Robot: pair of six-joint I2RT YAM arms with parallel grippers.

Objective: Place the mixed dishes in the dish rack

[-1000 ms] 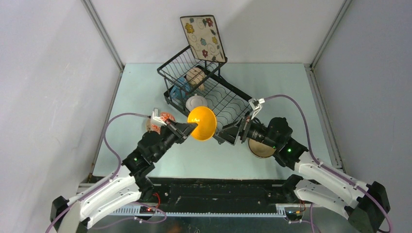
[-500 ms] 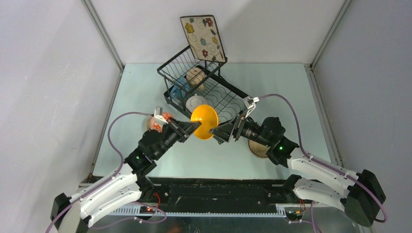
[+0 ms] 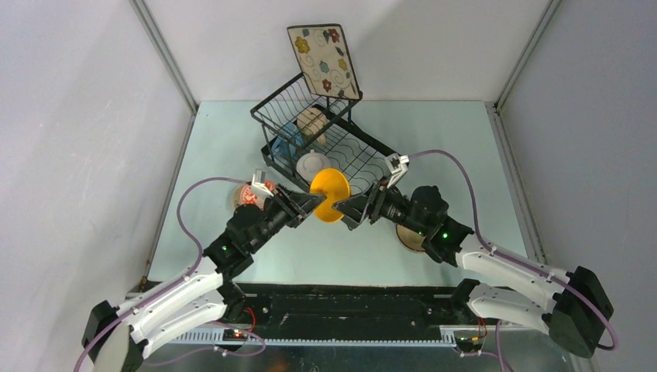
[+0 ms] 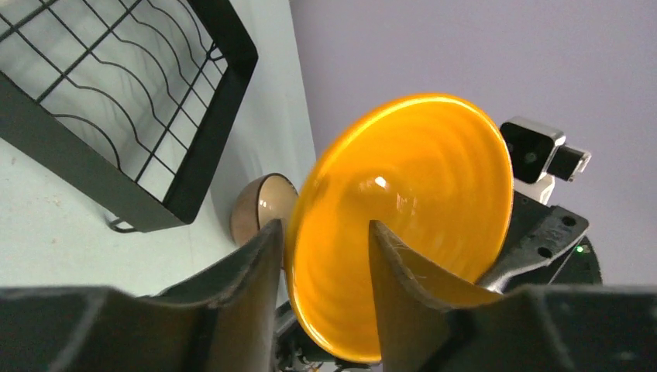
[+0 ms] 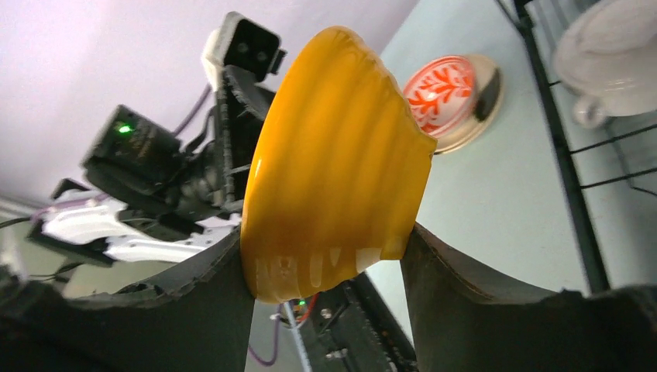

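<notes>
Next, my right gripper carries the bowl outward, lowers and releases it at the rack's wires beside the beige mug, as those stand empty outward and below.
The orange-yellow bowl (image 3: 329,195) hangs on edge above the table between my two grippers, just in front of the dish rack (image 3: 267,116). My right gripper (image 3: 345,208) is shut on it: in the right wrist view both fingers press the outside of the bowl (image 5: 333,178). My left gripper (image 3: 314,203) stands open, its jaws straddling the bowl's rim (image 4: 403,217) with a gap, one finger inside and one outside. The rack holds a white two-handled bowl (image 3: 312,164), a blue mug (image 3: 285,143) and a beige mug (image 3: 312,122), and a square floral plate (image 3: 324,60) leans at its back.
A red-patterned bowl (image 3: 248,194) sits on the table by the left arm, left of the rack. A tan bowl (image 3: 411,236) lies under the right arm, partly hidden. The rack's black frame (image 4: 194,155) is close to both grippers. Grey walls enclose the table.
My left gripper's jaws have opened off the bowl's rim. My right gripper came in from the right and closed on the bowl, which has shifted slightly toward the rack.
</notes>
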